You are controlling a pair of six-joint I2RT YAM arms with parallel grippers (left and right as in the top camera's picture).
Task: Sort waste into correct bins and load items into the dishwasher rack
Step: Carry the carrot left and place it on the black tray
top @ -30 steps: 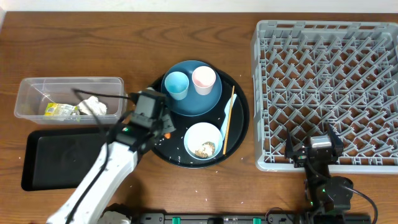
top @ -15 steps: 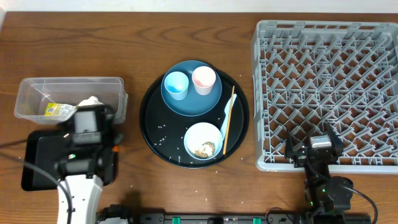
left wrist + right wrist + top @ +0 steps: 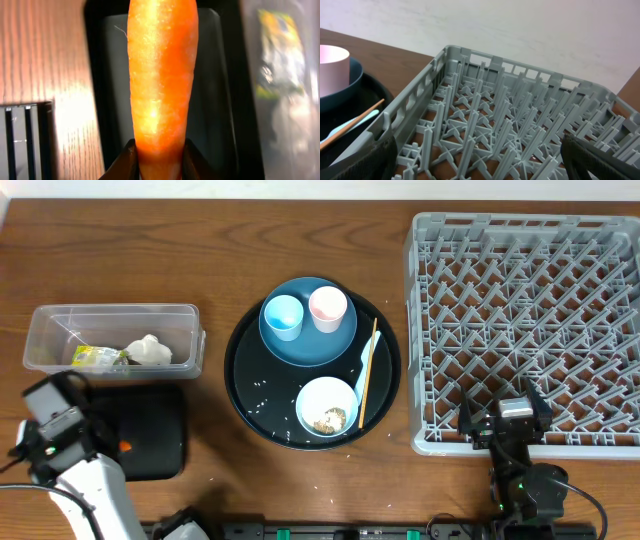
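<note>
The orange carrot is still above the bottom of the shallow black tray (image 3: 150, 430) (image 3: 220, 100). I need to lower my left gripper toward it next and let go of the carrot.
My left gripper (image 3: 159, 161) is shut on the thinner part of the orange carrot (image 3: 162, 75), holding it over the shallow black tray (image 3: 220, 100). From overhead only a bit of the carrot (image 3: 125, 446) shows above that tray (image 3: 150, 430). The clear tub (image 3: 45, 330) holds the yellow-green wrapper (image 3: 95, 358) and the white tissue (image 3: 150, 350). On the dark blue plate (image 3: 310, 345) stand the light-blue cup (image 3: 283, 315) and the pink cup (image 3: 327, 307). The white bowl (image 3: 327, 402) holds brownish scraps (image 3: 330, 420). Beside it lie the spoon (image 3: 360, 365) and chopstick (image 3: 368, 375). My right gripper (image 3: 485, 170) is open at the grey rack's (image 3: 525, 320) near edge.
The plate, bowl, spoon and chopstick all sit on a large round black tray (image 3: 245, 380) at the table's middle, with rice grains scattered on it. The rack fills the right side. Bare wood lies between the tub and the round tray.
My left arm has swung from the round tray leftwards to the black rectangular tray, carrying the carrot. The right arm has not moved.
</note>
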